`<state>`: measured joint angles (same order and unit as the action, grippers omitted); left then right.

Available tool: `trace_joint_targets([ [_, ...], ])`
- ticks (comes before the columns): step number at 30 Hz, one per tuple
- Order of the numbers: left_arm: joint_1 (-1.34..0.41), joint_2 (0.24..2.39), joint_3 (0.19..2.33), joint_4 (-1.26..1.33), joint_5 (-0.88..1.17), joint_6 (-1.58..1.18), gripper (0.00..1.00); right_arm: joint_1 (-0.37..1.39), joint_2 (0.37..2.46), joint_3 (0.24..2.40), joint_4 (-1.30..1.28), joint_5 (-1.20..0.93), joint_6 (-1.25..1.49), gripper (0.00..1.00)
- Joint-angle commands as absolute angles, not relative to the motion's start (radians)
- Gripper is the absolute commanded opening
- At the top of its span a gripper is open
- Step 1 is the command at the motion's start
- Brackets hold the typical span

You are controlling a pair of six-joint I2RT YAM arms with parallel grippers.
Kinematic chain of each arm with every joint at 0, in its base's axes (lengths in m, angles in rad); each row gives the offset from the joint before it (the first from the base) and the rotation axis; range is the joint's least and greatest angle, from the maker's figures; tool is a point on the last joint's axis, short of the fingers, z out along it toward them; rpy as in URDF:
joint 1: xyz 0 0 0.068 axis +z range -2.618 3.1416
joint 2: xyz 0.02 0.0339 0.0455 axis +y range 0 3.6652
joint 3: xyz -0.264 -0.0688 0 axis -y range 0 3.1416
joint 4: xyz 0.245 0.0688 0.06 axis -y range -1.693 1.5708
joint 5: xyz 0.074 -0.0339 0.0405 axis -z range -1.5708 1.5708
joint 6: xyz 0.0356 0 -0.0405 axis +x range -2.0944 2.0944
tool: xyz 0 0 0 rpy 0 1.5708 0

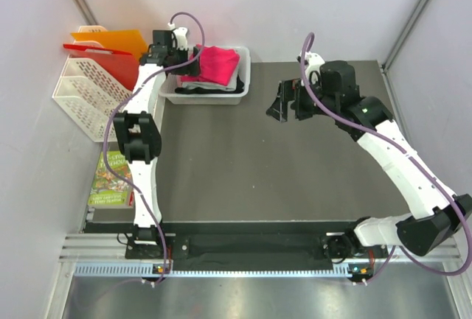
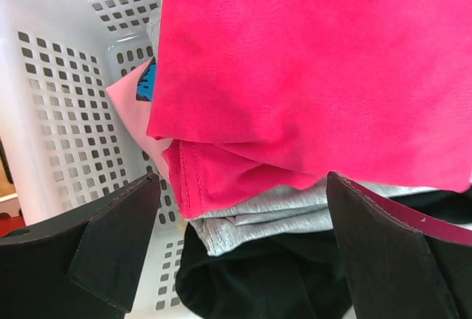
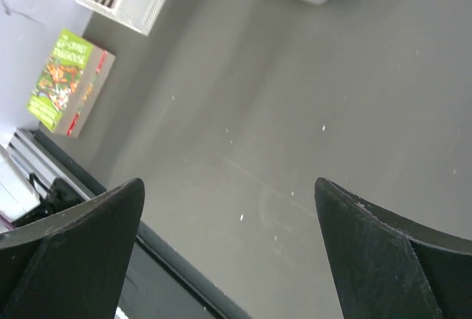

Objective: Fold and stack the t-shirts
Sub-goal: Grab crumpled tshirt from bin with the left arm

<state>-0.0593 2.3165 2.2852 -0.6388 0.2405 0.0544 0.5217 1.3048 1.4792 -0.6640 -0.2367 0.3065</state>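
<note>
The edge of the pink-red shirt point(image 1: 217, 63) on top is next for my left gripper, which will lower onto it while shifting toward the shirt's middle, and then close.
Three folded t-shirts lie stacked in a white perforated bin point(image 1: 240, 76) at the table's back: the pink-red shirt point(image 1: 217, 63) on top, the grey shirt point(image 2: 273, 216) under it, the black shirt point(image 2: 265, 278) at the bottom. My left gripper point(image 1: 192, 60) is open at the stack's left end; in the left wrist view point(image 2: 243, 242) its jaws stand wide on either side of the shirts' folded edges, holding nothing. My right gripper point(image 1: 289, 107) is open and empty above the bare dark table point(image 3: 295, 113), right of the bin.
A white lattice basket point(image 1: 85, 94) with an orange folder point(image 1: 118, 41) and a red folder point(image 1: 103, 57) stands at the back left. A green book point(image 1: 110, 179) lies on the table's front left. A pale pink piece with blue print point(image 2: 136, 90) sits in the bin beside the shirts.
</note>
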Motion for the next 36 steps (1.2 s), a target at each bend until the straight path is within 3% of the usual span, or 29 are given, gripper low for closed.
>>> trace_joint_targets([
  [1, -0.081, 2.344, 2.284, -0.542, 0.189, 0.083, 0.99, 0.522, 1.284, 1.480, -0.692, -0.233, 0.293, 0.98],
  [23, -0.095, 2.368, 2.312, -0.531, 0.195, 0.069, 0.99, 0.522, 1.216, 1.453, -0.723, -0.170, 0.291, 0.97],
  [29, -0.095, 2.367, 2.312, -0.523, 0.189, 0.066, 0.89, 0.522, 1.206, 1.453, -0.730, -0.172, 0.290, 0.96],
  [31, -0.095, 2.367, 2.312, -0.522, 0.190, 0.067, 0.65, 0.522, 1.203, 1.453, -0.733, -0.175, 0.290, 0.96],
  [32, -0.095, 2.365, 2.313, -0.517, 0.186, 0.066, 0.48, 0.522, 1.201, 1.453, -0.736, -0.175, 0.290, 0.96],
  [33, -0.097, 2.365, 2.312, -0.512, 0.178, 0.063, 0.19, 0.522, 1.197, 1.450, -0.736, -0.173, 0.290, 0.95],
  [34, -0.097, 2.362, 2.313, -0.511, 0.173, 0.061, 0.05, 0.522, 1.193, 1.448, -0.736, -0.175, 0.288, 0.95],
  [36, -0.097, 2.349, 2.316, -0.514, 0.172, 0.067, 0.00, 0.522, 1.186, 1.437, -0.735, -0.175, 0.288, 0.95],
])
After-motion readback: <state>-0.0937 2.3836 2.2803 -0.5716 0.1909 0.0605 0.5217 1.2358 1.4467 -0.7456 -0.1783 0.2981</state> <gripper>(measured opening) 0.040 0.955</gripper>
